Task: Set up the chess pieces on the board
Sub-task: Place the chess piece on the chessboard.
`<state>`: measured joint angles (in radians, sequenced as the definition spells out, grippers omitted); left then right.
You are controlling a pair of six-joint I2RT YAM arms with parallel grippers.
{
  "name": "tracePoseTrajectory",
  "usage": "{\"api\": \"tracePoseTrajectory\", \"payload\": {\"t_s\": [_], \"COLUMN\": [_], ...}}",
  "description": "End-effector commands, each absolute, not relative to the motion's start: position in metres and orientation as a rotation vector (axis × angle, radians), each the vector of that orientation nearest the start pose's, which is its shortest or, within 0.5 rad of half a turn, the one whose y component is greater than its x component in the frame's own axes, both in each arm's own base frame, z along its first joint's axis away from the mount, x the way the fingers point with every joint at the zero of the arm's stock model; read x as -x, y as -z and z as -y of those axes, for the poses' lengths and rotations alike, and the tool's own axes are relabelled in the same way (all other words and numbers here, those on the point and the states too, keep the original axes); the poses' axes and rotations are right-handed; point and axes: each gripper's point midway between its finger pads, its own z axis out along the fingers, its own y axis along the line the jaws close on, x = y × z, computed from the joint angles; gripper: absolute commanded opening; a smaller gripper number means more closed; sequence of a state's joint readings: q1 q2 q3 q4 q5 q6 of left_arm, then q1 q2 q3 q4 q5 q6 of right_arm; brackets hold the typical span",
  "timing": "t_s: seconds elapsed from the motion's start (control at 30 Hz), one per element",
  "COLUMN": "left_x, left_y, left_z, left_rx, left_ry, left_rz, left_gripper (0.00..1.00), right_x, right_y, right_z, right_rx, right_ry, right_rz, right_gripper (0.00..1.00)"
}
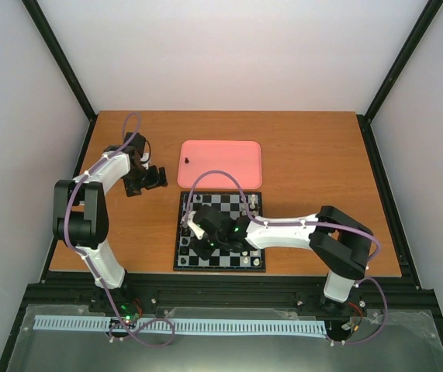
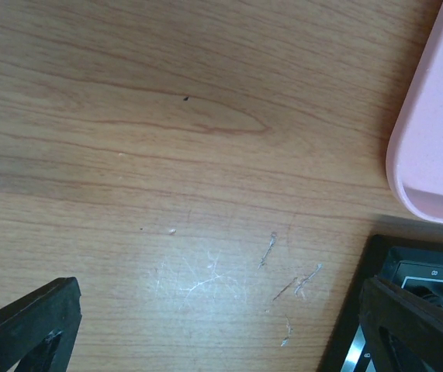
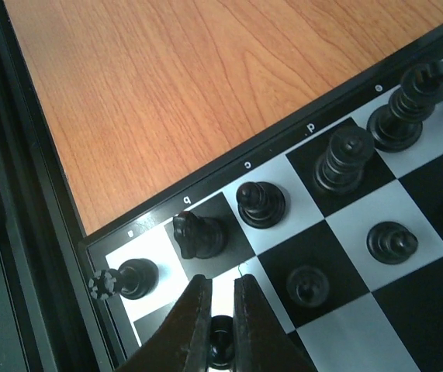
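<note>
The robot's right gripper should next lower the black pawn onto the pale square in front of the knight and let go of it.
Black chess pieces stand along the board's [image 3: 279,147] edge row: a rook [image 3: 132,279], a knight [image 3: 198,235], a bishop [image 3: 260,203] and two taller figures [image 3: 344,159]. Pawns [image 3: 308,285] stand in the row in front of them. My right gripper [image 3: 221,283] is shut on a black pawn [image 3: 221,345], low over the pale square in front of the knight. From above, the right gripper [image 1: 195,236] hangs over the left side of the board [image 1: 229,209]. My left gripper [image 1: 153,180] is open over bare wood left of the board, its wide-apart fingers [image 2: 31,325] holding nothing.
A pink tray [image 1: 221,163] lies behind the board with one small dark piece [image 1: 185,160] on it. Its rounded corner [image 2: 434,139] shows in the left wrist view, beside a corner of the board [image 2: 430,271]. White pieces [image 1: 252,201] stand on the board's right side.
</note>
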<state>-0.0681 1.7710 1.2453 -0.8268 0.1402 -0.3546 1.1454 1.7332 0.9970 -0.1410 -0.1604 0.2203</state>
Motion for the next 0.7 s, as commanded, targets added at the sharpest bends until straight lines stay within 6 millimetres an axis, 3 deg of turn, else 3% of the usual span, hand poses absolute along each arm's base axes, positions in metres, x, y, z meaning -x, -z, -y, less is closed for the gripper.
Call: {"api": "tracePoseTrajectory", "payload": {"t_s": [0.0, 0.67], "left_x": [-0.372, -0.372], "left_y": [-0.076, -0.07], "left_z": [0.049, 0.05], "left_rx": [0.369, 0.371], "left_ry": [0.278, 0.285], "left_rz": [-2.873, -2.887], "left_gripper": [1.0, 1.0], "right_x": [-0.158, -0.16], "right_y": [-0.077, -0.054], "right_z": [-0.431, -0.43], "right_rx": [1.25, 1.26], "right_ry": [-0.807, -0.765], "right_rz": [-2.223, -2.264], "right_gripper": [0.05, 0.1]}}
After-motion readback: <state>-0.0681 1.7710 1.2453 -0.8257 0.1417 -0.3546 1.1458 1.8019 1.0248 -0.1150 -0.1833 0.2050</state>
